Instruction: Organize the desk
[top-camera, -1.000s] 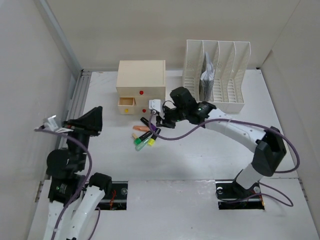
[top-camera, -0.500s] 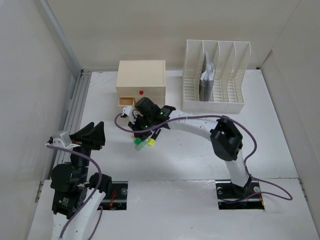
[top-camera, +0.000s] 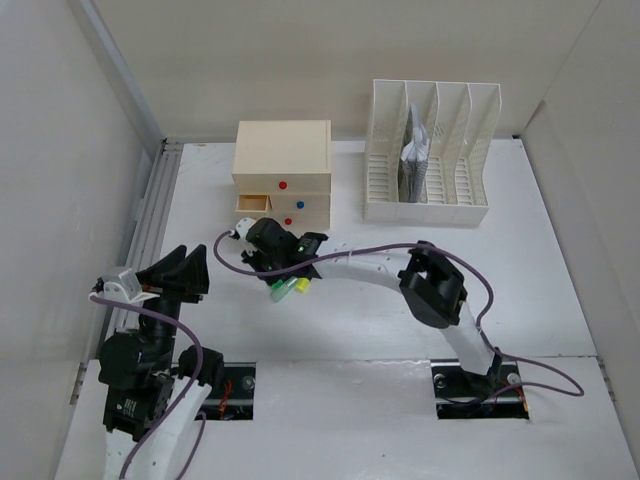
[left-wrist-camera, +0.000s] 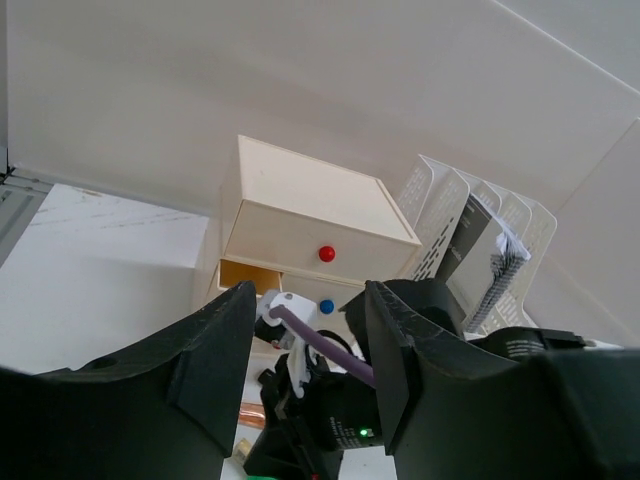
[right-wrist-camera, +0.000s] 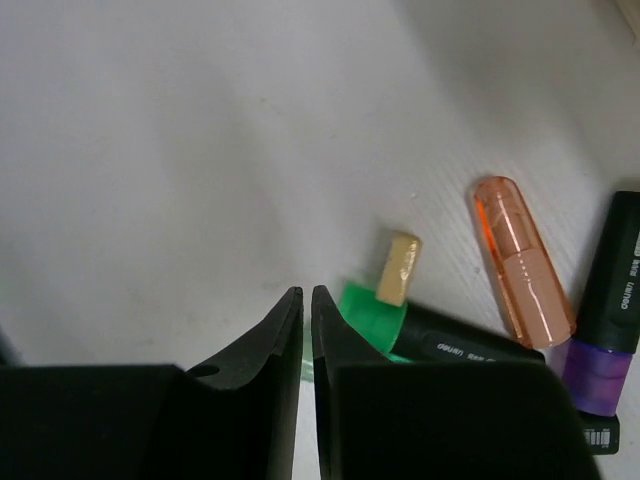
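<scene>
My right gripper opens next, shifts toward the right in the wrist view and lowers over the small beige piece (right-wrist-camera: 399, 269), since it lies just beside my shut fingers.
The white desk (top-camera: 540, 260) carries a cluster of markers (top-camera: 290, 285) in front of the beige drawer box (top-camera: 283, 160). My right gripper (top-camera: 268, 268) reaches far left and hangs low over the desk at the cluster's left edge. In the right wrist view its jaws (right-wrist-camera: 306, 292) are shut with only a hairline gap and nothing in them. Just right of them lie a green-capped black marker (right-wrist-camera: 372, 315), a small beige piece (right-wrist-camera: 399, 268), an orange marker (right-wrist-camera: 522, 262) and a purple-banded marker (right-wrist-camera: 605, 320). My left gripper (top-camera: 183, 272) is open and empty, raised at the near left.
The drawer box (left-wrist-camera: 310, 215) has its left drawer (top-camera: 252, 203) pulled out; red and blue knobs show on its other drawers. A white slotted file rack (top-camera: 430, 150) with a notebook (top-camera: 415, 160) stands at the back right. A grey rail (top-camera: 150, 210) runs along the left edge.
My right arm has swung left from in front of the drawers to the left end of the markers. My left gripper has drawn back toward the near edge and opened.
</scene>
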